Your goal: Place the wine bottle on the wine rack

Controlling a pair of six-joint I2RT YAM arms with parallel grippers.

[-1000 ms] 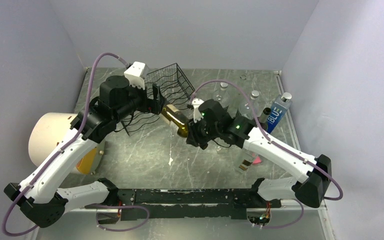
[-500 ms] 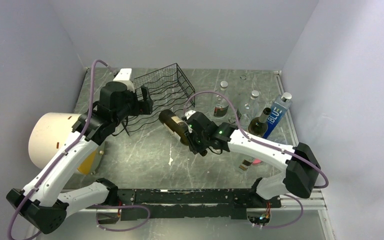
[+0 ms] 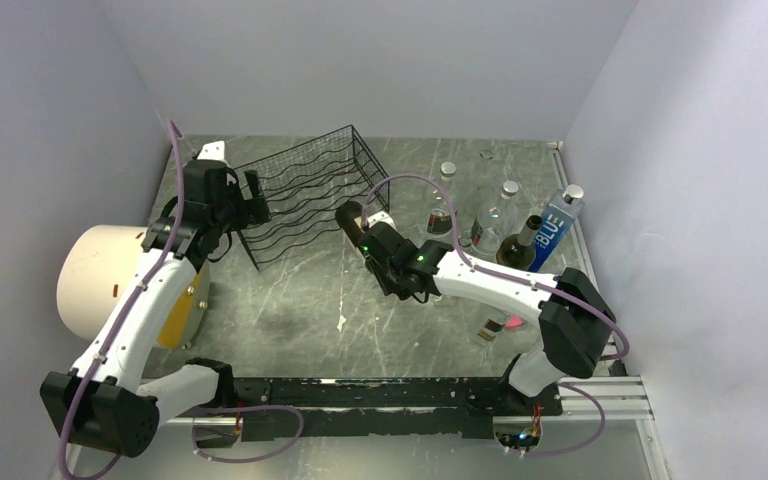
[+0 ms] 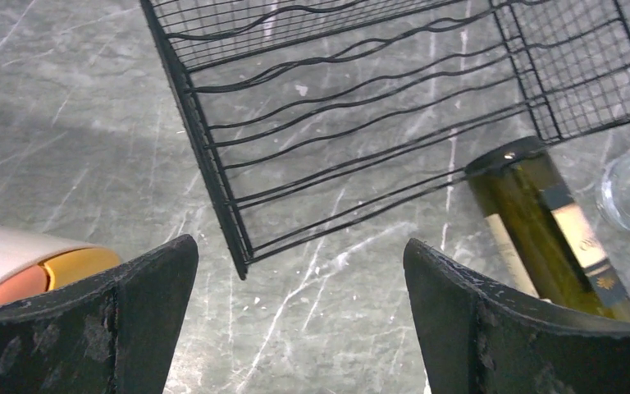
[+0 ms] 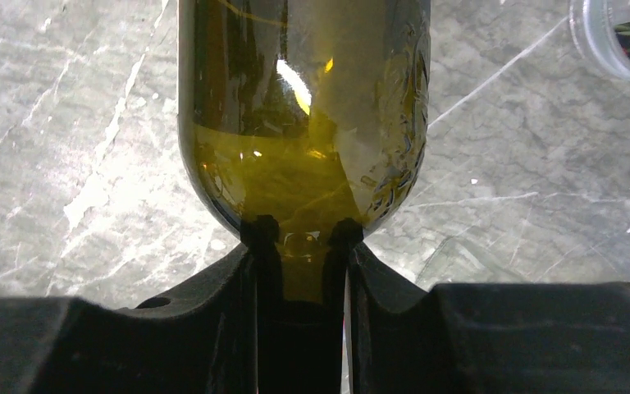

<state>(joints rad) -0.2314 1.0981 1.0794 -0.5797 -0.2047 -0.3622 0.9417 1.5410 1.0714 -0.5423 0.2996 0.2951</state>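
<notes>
The bottle's base already points to the spot beside the upright grid end (image 3: 347, 180), so the right gripper will move outward to the wine rack, slide the bottle in there and then let it go.
The wine rack (image 3: 310, 190) is black wire with wavy rods and an upright grid end, and it stands at the back left. In the left wrist view the wine rack (image 4: 361, 123) fills the top. My right gripper (image 3: 385, 262) is shut on the neck of the olive-green wine bottle (image 3: 355, 226), which hangs above the table just in front of the rack's right end with its base pointing at the rack. In the right wrist view the gripper (image 5: 302, 234) pinches the neck below the bottle (image 5: 303, 107). My left gripper (image 3: 257, 195) is open and empty at the rack's left end. From the left gripper (image 4: 299, 250) the bottle (image 4: 554, 238) shows at right.
A white cylinder (image 3: 100, 275) with a yellow end (image 3: 175, 320) lies at the left edge. Clear bottles (image 3: 443, 210), a dark bottle (image 3: 518, 245) and a blue-labelled bottle (image 3: 555, 228) stand at the back right. A small pink item (image 3: 505, 325) lies near the right arm.
My left arm has drawn back leftward, off the rack's top to its left end. My right arm has lowered the bottle, close to the rack.
</notes>
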